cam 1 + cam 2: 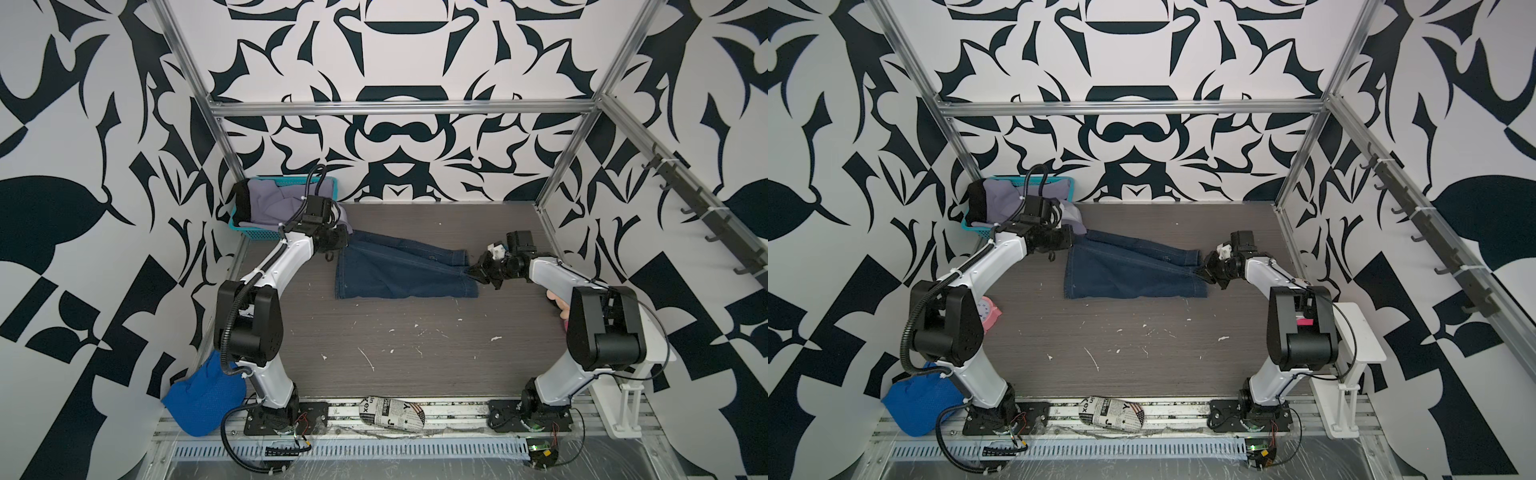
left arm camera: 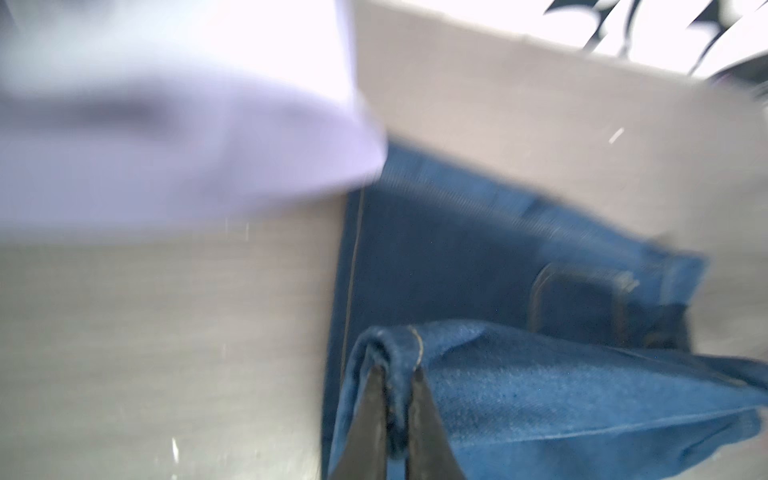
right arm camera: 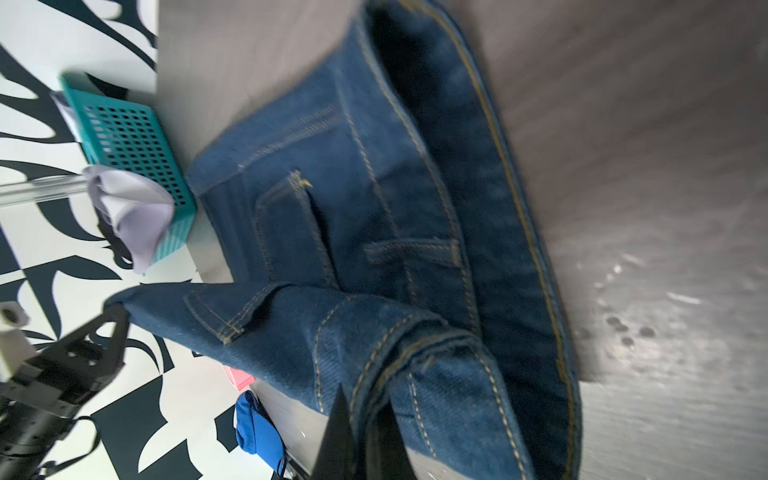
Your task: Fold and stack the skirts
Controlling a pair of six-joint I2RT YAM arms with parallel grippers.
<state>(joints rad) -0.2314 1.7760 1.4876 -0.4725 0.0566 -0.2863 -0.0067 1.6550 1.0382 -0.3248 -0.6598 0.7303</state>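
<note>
My left gripper holds the denim skirt's hem corner and should move it outward and down onto the denim skirt's far corner by the lavender skirt, then let go. The far part of the denim skirt is uncovered.
The dark blue denim skirt (image 1: 399, 270) (image 1: 1133, 270) lies stretched across the middle of the table, partly doubled over. My left gripper (image 1: 345, 243) (image 2: 397, 370) is shut on a rolled hem corner at the skirt's left end, lifted off the table. My right gripper (image 1: 473, 272) (image 3: 361, 411) is shut on the waistband at the right end. In the right wrist view the denim skirt (image 3: 374, 187) shows a pocket and belt loops. The pale lavender skirt (image 1: 274, 203) (image 2: 187, 145) spills out of a teal basket (image 1: 257, 233). The black skirt (image 1: 242, 205) hangs over the basket's left end.
A bright blue mesh cloth (image 1: 203, 395) lies by the left arm's base. A newspaper-print bundle (image 1: 392, 411) rests on the front rail. A pink object (image 1: 990, 318) sits behind the left arm, a white stand (image 1: 1350, 365) at front right.
</note>
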